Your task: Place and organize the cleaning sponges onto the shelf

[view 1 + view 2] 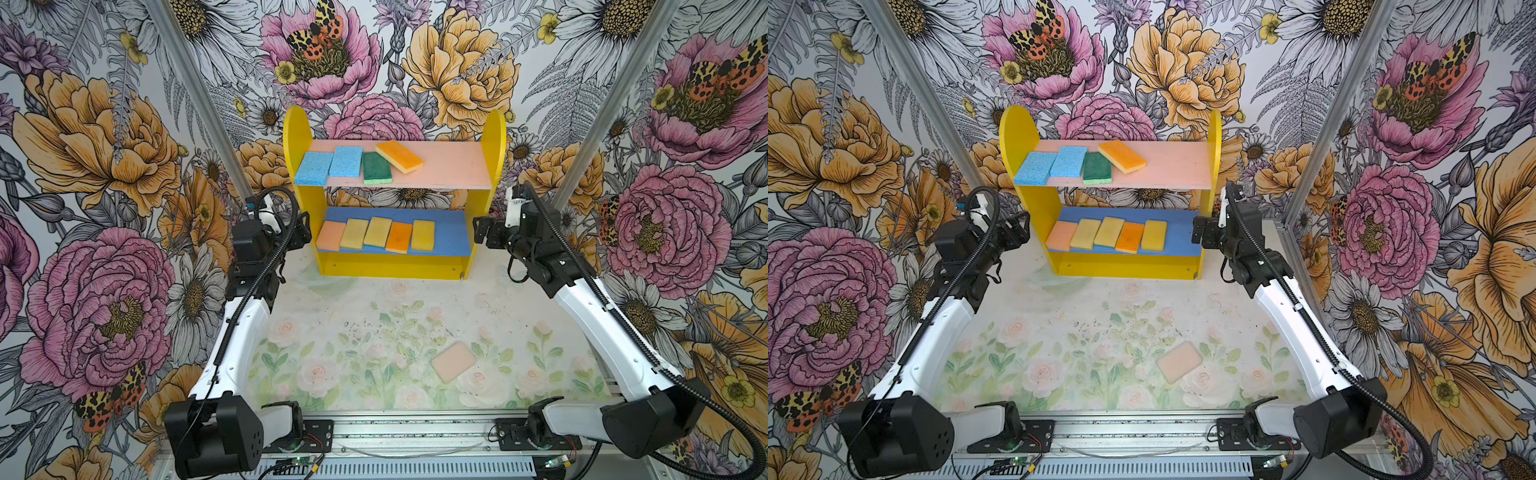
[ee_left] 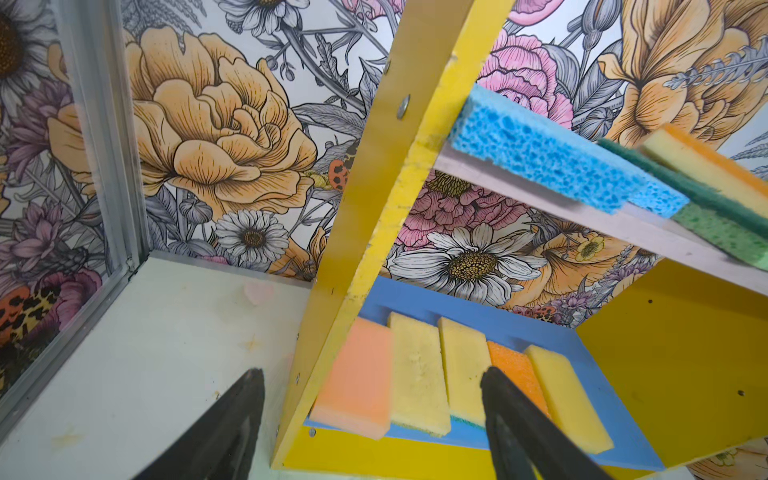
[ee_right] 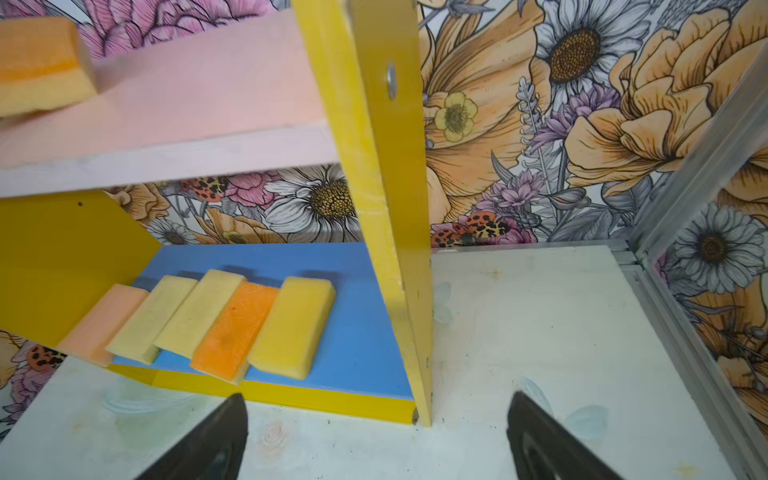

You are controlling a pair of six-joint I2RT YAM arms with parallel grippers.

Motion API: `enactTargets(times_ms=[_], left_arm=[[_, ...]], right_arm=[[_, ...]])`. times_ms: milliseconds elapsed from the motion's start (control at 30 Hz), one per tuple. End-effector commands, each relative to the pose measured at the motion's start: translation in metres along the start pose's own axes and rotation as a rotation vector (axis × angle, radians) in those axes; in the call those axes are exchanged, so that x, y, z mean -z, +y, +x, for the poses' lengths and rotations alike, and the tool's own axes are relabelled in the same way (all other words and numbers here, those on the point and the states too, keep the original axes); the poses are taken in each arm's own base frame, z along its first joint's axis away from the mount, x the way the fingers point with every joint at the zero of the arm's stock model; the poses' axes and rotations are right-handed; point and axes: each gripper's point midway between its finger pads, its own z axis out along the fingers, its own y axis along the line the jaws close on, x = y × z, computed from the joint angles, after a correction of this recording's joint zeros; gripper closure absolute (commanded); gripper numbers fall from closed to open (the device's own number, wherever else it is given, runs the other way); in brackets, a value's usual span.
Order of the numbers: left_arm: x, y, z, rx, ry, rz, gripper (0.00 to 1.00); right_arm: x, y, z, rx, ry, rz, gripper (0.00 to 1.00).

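The yellow side panel's front edge (image 1: 487, 209) (image 3: 387, 272) is already ahead between my open fingers, so I will move my right gripper outward onto that edge and close there.
The shelf (image 1: 297, 137) stands at the back of the table, with yellow side panels, a pink upper board (image 1: 449, 166) and a blue lower board (image 1: 451, 232). Several cleaning sponges lie on each board: blue (image 1: 313, 168), dark green (image 1: 377, 167) and orange (image 1: 400, 156) above; peach (image 1: 331, 235), yellow and orange (image 1: 399, 237) below. One peach-pink sponge (image 1: 453, 362) lies flat on the table, front right. My left gripper (image 1: 303, 230) is open and empty by the shelf's left panel (image 2: 374, 232). My right gripper (image 1: 482, 232) is open and empty by the right panel (image 3: 374, 166).
Slanted aluminium posts (image 1: 199, 91) (image 1: 611, 104) rise behind each arm, close to the shelf's sides. Floral walls close in left, back and right. A metal rail (image 1: 415, 432) with the arm bases runs along the table's front edge.
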Motion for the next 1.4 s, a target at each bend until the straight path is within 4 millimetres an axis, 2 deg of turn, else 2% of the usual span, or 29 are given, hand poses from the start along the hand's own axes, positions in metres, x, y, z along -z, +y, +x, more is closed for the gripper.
enactTargets(times_ms=[0, 167, 333, 467, 533, 633, 733, 867, 1067, 1367], left_arm=[[-0.013, -0.008, -0.021, -0.092, -0.094, 0.060, 0.19], [-0.029, -0.010, -0.023, -0.113, -0.124, 0.093, 0.21], [-0.044, -0.020, -0.022, -0.139, -0.132, 0.130, 0.31], [-0.049, -0.030, -0.019, -0.177, -0.139, 0.165, 0.57], [-0.049, -0.032, -0.018, -0.182, -0.141, 0.171, 0.72], [-0.049, -0.036, -0.016, -0.183, -0.139, 0.188, 0.85], [-0.049, -0.038, -0.014, -0.179, -0.134, 0.203, 1.00], [-0.045, -0.041, -0.015, -0.172, -0.137, 0.215, 1.00], [-0.031, -0.053, -0.020, -0.137, -0.135, 0.252, 1.00], [0.004, -0.074, -0.009, -0.143, -0.135, 0.259, 1.00]], right_arm=[[-0.007, -0.006, -0.019, 0.001, -0.070, 0.008, 0.06], [-0.031, -0.003, -0.024, -0.003, -0.076, -0.014, 0.15], [-0.045, -0.004, -0.028, -0.014, -0.108, -0.018, 0.32], [-0.048, -0.003, -0.033, -0.027, -0.145, -0.024, 0.49], [-0.048, -0.002, -0.036, -0.028, -0.155, -0.029, 0.63], [-0.050, 0.000, -0.037, -0.027, -0.160, -0.041, 0.82], [-0.051, 0.000, -0.036, -0.029, -0.157, -0.044, 0.94], [-0.045, -0.001, -0.039, -0.038, -0.171, -0.041, 1.00], [-0.025, -0.001, -0.046, -0.045, -0.204, -0.043, 1.00], [0.009, -0.004, -0.045, -0.049, -0.231, -0.046, 1.00]])
